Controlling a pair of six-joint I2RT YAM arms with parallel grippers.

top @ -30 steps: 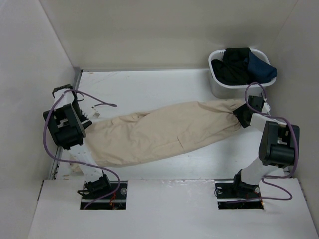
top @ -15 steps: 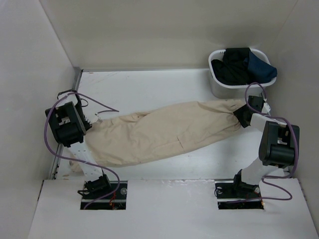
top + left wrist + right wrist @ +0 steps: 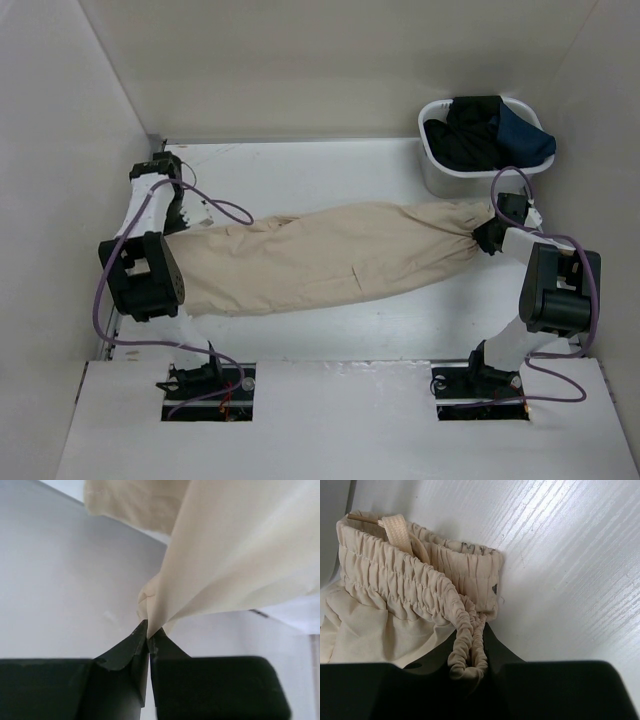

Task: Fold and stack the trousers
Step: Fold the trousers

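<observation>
The trousers lie stretched out, so the robot's right gripper should next lift their waistband, carry it to the left in the top view and release it onto the trousers' middle (image 3: pixel 325 254).
The beige trousers (image 3: pixel 330 260) are stretched across the table from left to right. My left gripper (image 3: pixel 190 217) is at their left end, shut on a pinched fold of the leg cloth (image 3: pixel 240 545); the black fingertips (image 3: pixel 135 642) meet on it, and the cloth hangs up off the white table. My right gripper (image 3: pixel 483 238) is at the right end, shut on the trousers, with a bunched loop of the gathered waistband (image 3: pixel 400 575) squeezed between its fingers (image 3: pixel 505 647). A flat drawstring (image 3: pixel 395 527) lies over the waist.
A white basket (image 3: pixel 435 170) holding black and navy garments (image 3: pixel 485 130) stands at the back right, just behind the right gripper. White walls close the table at the left, back and right. Both arm bases sit at the near edge.
The left gripper has shut on the leg end and lifted it off the table, pulling the trousers straight. The right gripper has closed on the waistband without moving away.
</observation>
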